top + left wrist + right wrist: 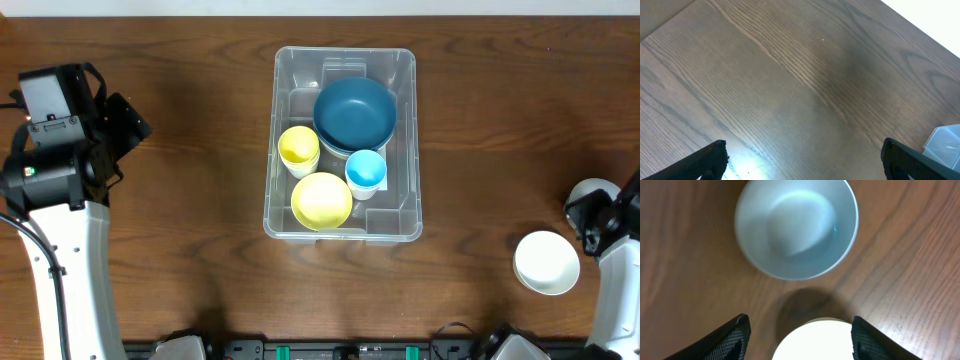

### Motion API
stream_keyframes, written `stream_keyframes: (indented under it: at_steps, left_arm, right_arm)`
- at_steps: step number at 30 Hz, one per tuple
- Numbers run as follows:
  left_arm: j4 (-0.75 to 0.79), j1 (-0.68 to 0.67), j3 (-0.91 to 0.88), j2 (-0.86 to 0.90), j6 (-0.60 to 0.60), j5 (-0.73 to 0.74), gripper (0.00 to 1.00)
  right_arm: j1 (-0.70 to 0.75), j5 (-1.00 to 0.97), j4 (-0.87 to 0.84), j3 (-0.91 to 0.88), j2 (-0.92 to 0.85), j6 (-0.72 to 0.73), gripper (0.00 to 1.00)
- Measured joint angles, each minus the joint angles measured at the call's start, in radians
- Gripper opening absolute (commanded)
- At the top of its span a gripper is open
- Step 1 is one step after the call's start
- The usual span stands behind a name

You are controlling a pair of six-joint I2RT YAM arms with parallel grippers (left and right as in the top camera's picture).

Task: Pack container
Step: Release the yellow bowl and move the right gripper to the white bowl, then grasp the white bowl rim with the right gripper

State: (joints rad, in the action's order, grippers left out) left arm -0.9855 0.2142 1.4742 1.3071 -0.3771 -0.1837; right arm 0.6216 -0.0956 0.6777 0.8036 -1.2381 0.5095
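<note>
I first need to lower my right gripper past the white bowl seen between my fingers to get the near rim of the other, farther white bowl.
The container (284, 205) is a clear plastic bin at the table's middle. It holds a dark blue bowl (355, 112), a yellow cup (298, 147), a light blue cup (366, 171) and a yellow bowl (321, 200). At the right edge, my right gripper (800, 319) stands open over a white bowl (812, 341). The bowl sits on the table, well below the fingers. Another white bowl (796, 227) lies just beyond it. My left gripper (805, 150) is open over bare wood at the far left, with nothing between its fingers.
In the overhead view the two white bowls (592, 188) sit close together near the right table edge. A corner of the container (945, 142) shows at the right of the left wrist view.
</note>
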Motion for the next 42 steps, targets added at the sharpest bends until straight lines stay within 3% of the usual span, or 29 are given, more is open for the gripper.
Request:
stream_keyframes:
  at_steps: [18,24,32,38,42]
  left_arm:
    - [0.0,0.0,0.0,0.0,0.0,0.0,0.98]
    - [0.0,0.0,0.0,0.0,0.0,0.0,0.98]
    - [0.0,0.0,0.0,0.0,0.0,0.0,0.98]
    - [0.0,0.0,0.0,0.0,0.0,0.0,0.98]
    - [0.0,0.0,0.0,0.0,0.0,0.0,0.98]
  right_arm:
    - [0.297,0.093,-0.267,-0.171,-0.002,0.18,0.61]
    - [0.317,0.153,-0.354,-0.173,-0.056,0.191,0.61]
    - [0.317,0.21,-0.518,-0.176,-0.213,0.171,0.5]
    - [0.317,0.24,-0.546,-0.177,-0.255,0.153,0.38]
    - [0.317,0.247,-0.548,-0.177,-0.259,0.145,0.17]
